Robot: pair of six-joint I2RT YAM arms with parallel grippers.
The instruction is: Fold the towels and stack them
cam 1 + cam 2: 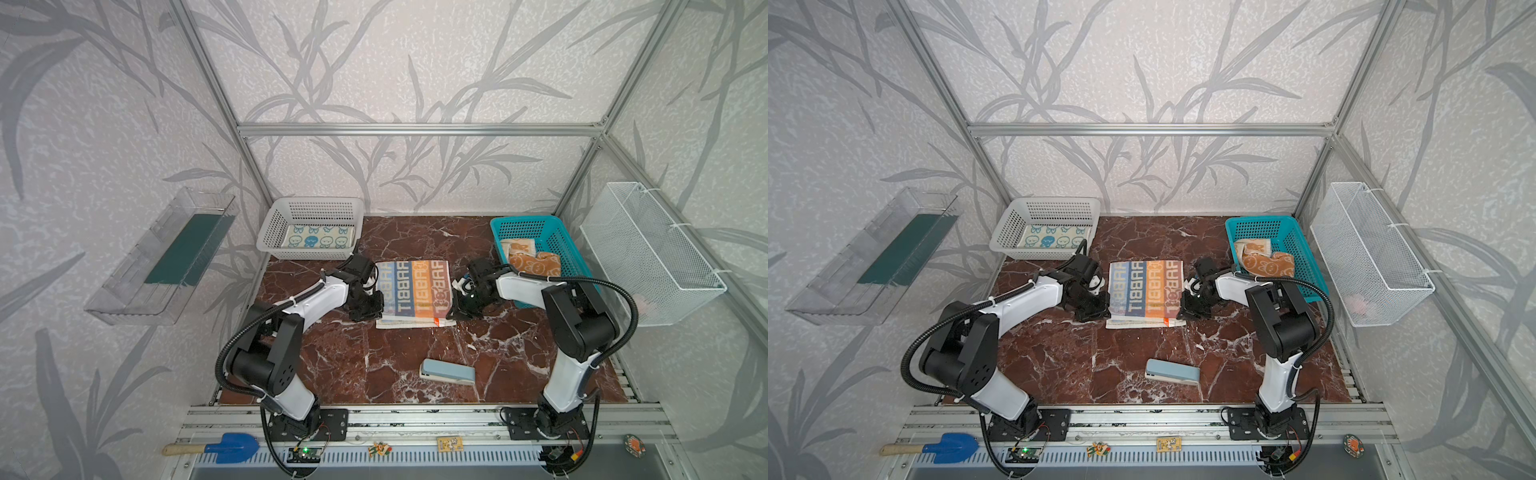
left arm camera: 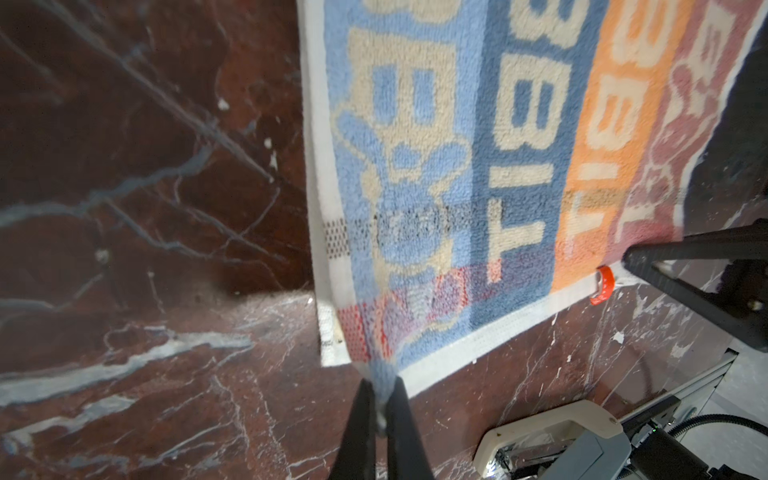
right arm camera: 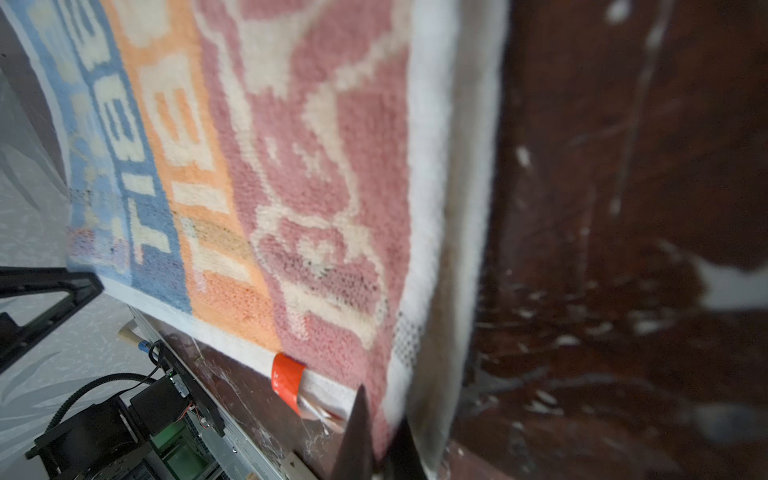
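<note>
The left gripper draws back over the lower layer's bare near corner (image 1: 380, 325) (image 2: 333, 349) next and releases the top layer's blue corner there, because a white part of the towel still sticks out beneath.
The blue, orange and pink lettered towel (image 1: 413, 293) (image 1: 1145, 291) lies doubled over in the middle of the marble table, and a strip of its lower layer shows along the near edge. My left gripper (image 1: 371, 311) (image 2: 380, 386) is shut on the top layer's near blue corner. My right gripper (image 1: 456, 311) (image 3: 380, 415) is shut on the near pink corner beside the orange tag (image 3: 286, 380). A folded cream-and-blue face towel (image 1: 318, 237) lies in the white basket (image 1: 270, 232). A crumpled orange face towel (image 1: 530, 257) lies in the teal basket (image 1: 548, 232).
A pale blue stapler-like block (image 1: 448, 372) lies on the table nearer the front, right of centre. A white wire basket (image 1: 648, 249) hangs on the right wall and a clear tray (image 1: 166, 257) on the left wall. Metal rails run along the front edge.
</note>
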